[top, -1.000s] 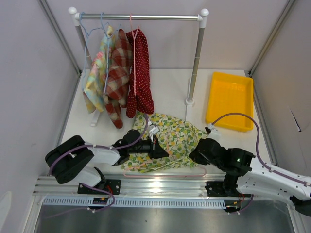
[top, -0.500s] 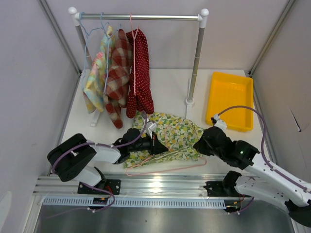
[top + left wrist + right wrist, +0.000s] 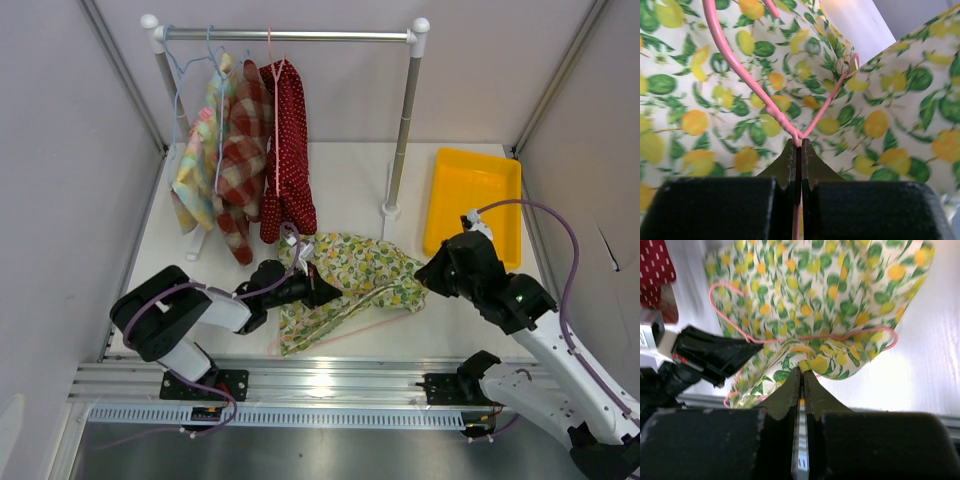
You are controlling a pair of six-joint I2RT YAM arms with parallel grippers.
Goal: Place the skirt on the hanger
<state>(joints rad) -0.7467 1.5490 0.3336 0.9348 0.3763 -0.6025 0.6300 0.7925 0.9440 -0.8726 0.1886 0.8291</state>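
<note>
My right gripper will first draw back, away from my left gripper, to get the fold past the hanger's near bar [image 3: 819, 375] and let go of it there.
The skirt [image 3: 350, 275] is white with a lemon and leaf print and lies mostly on the table between the two arms, one edge lifted. A thin pink wire hanger [image 3: 345, 322] runs through and under it. My left gripper [image 3: 322, 292] is shut on the hanger's neck [image 3: 796, 136], with skirt fabric [image 3: 740, 100] right behind it. My right gripper [image 3: 428, 272] is shut on a fold of the skirt's edge [image 3: 812, 362]. In the right wrist view the hanger [image 3: 860, 333] loops across the skirt and the left gripper [image 3: 752, 347] sits at left.
A clothes rail [image 3: 290, 35] at the back holds a plaid garment [image 3: 225, 150] and a red dotted one [image 3: 290, 150] on hangers. Its right post [image 3: 400, 140] stands just behind the skirt. A yellow tray [image 3: 475, 205] lies at the right.
My right gripper has risen and moved back and right, pulling the skirt's edge up. The skirt has gathered narrower and the hanger has tilted up. The left gripper shifted slightly back.
</note>
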